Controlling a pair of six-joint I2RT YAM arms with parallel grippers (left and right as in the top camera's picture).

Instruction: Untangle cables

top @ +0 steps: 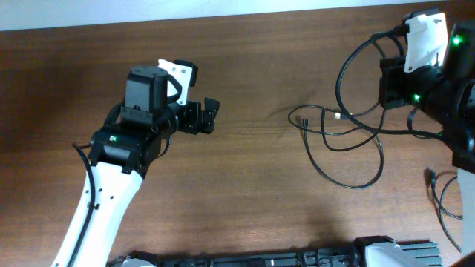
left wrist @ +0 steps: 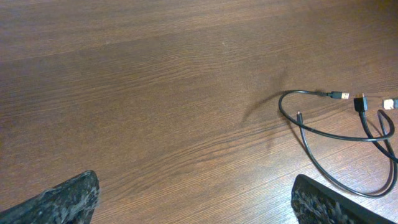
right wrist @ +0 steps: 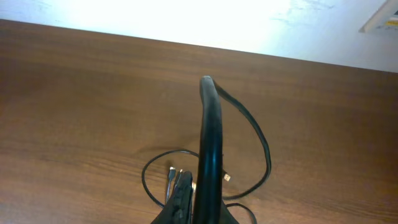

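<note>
The black cable's bend sticks out from the loops. Next, my left gripper should go down and turn while moving to the right in the overhead view, onto that bend.
The cables (top: 345,148) are thin black cords lying in loose overlapping loops on the brown table (top: 252,185), right of centre. Their small plug ends (left wrist: 360,102) show at the right of the left wrist view, near a cable loop (left wrist: 329,134). My right gripper (top: 387,83) hovers at the far right, shut on one cable (right wrist: 209,137). That cable rises between its jaws, arches over and drops back to the loops (right wrist: 152,171) on the table. My left gripper (top: 204,117) stands wide open over bare wood left of the cables, nothing between its fingers (left wrist: 74,199).
Another thin black cord with a plug (top: 444,196) lies by the right edge under the right arm. The table's far edge (right wrist: 186,43) meets a bright white surface. Arm bases (top: 297,258) sit along the near edge.
</note>
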